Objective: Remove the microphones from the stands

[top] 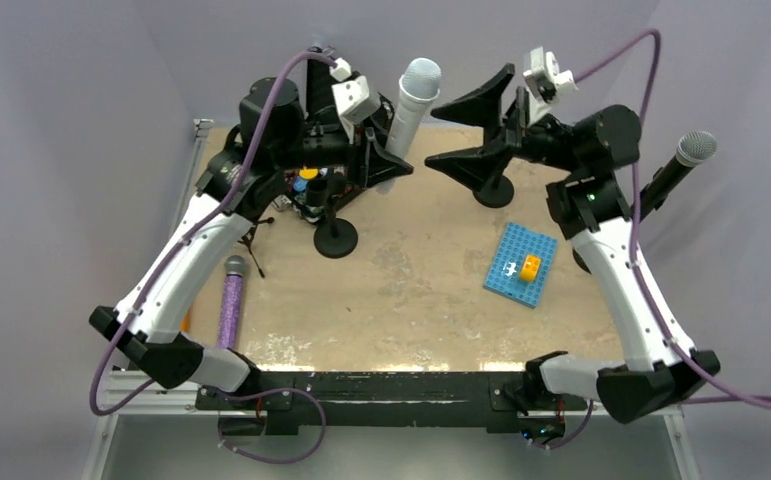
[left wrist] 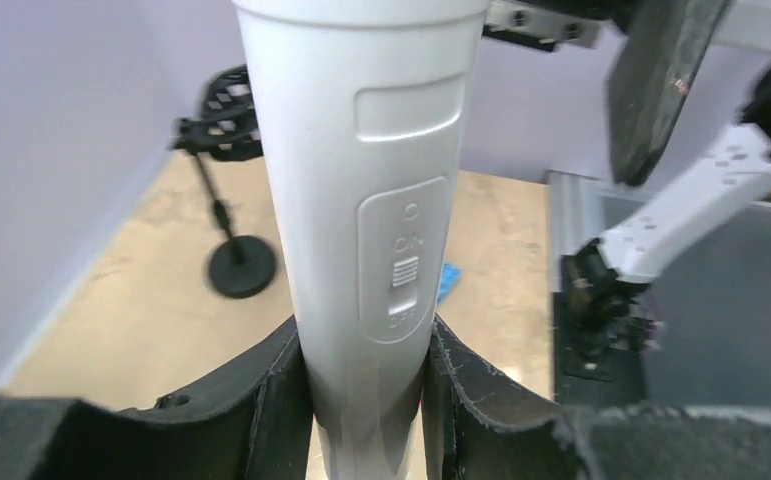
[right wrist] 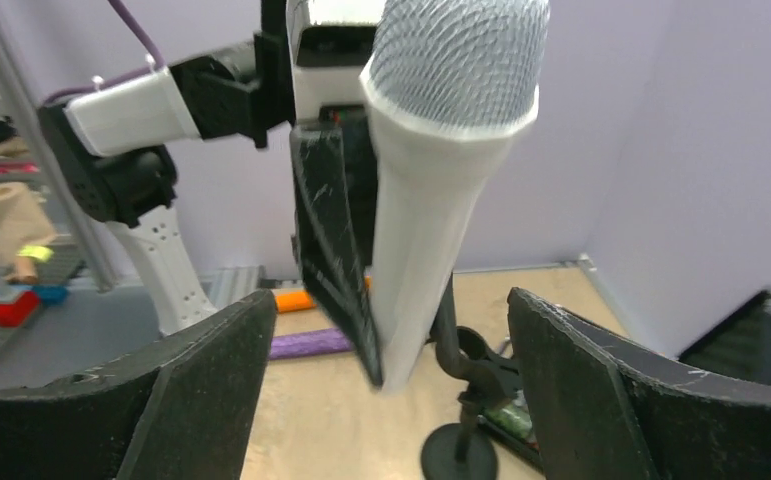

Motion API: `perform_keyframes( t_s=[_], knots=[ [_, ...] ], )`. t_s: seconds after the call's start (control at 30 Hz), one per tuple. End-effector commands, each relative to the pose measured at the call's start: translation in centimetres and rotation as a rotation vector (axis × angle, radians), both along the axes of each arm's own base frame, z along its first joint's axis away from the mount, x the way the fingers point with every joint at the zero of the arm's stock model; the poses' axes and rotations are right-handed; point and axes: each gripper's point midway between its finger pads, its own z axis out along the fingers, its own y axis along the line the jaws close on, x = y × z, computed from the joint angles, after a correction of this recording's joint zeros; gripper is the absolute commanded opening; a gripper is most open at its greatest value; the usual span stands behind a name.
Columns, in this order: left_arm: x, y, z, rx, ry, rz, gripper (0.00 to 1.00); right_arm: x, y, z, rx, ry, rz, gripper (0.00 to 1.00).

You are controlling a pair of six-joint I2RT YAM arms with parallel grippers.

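My left gripper moves back, left in the top view and down to the tabletop (top: 206, 299) beside the purple microphone next, then releases it. The stand's clip is already empty.
The white microphone (top: 411, 110) with a silver mesh head stands nearly upright in the air over the back of the table. My left gripper (top: 386, 150) is shut on its lower body, and the fingers press both sides of the handle (left wrist: 361, 200) below the switch. The black stand (top: 336, 238) sits on its round base just in front of it. In the right wrist view the microphone's (right wrist: 441, 180) lower end hangs beside the stand's (right wrist: 461, 440) empty clip. My right gripper (top: 461, 135) is open to the microphone's right, with nothing between its fingers (right wrist: 201, 390).
A purple microphone (top: 231, 300) lies on the table at the left. A blue plate (top: 521, 265) with an orange brick lies at the right. A black microphone (top: 681, 165) sticks up at the far right. A second round base (top: 494, 190) sits under my right gripper.
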Motion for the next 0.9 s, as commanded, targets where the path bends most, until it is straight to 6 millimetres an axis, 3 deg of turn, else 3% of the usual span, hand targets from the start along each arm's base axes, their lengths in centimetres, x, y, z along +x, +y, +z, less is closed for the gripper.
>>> perform_keyframes(
  t_s=[0.0, 0.13, 0.23, 0.33, 0.47, 0.53, 0.67, 0.8, 0.87],
  knots=[
    [0.6, 6.0, 5.0, 0.057, -0.291, 0.272, 0.00, -0.8, -2.2, -0.5, -0.022, -0.120, -0.176, 0.90],
    [1.8, 12.4, 7.9, 0.179, -0.500, 0.559, 0.00, 0.3, -2.9, -4.2, -0.082, -0.057, -0.266, 0.91],
    [2.6, 17.9, 8.8, 0.345, -0.630, 0.751, 0.00, 1.4, -3.4, -6.9, -0.134, 0.046, -0.325, 0.92],
    [3.4, 23.9, 9.1, 0.464, -0.659, 0.981, 0.00, 2.0, -4.2, -8.8, -0.167, 0.060, -0.395, 0.92],
    [2.8, 32.3, 10.3, 0.549, -0.628, 1.342, 0.00, 2.3, -4.9, -10.2, -0.214, 0.062, -0.438, 0.92],
    [2.6, 35.7, 8.2, 0.670, -0.530, 1.461, 0.00, 2.5, -4.9, -10.7, -0.224, 0.083, -0.442, 0.92],
    [1.4, 40.5, -0.6, 0.971, -0.167, 1.553, 0.00, 1.9, -4.2, -11.5, -0.237, 0.151, -0.373, 0.91],
    [-1.2, 43.0, -5.6, 0.884, 0.134, 1.651, 0.00, 1.4, -3.9, -13.2, -0.257, 0.207, -0.338, 0.89],
    [-1.8, 43.5, -8.6, 0.938, 0.257, 1.632, 0.00, 1.2, -3.9, -13.7, -0.259, 0.228, -0.331, 0.89]
  ],
)
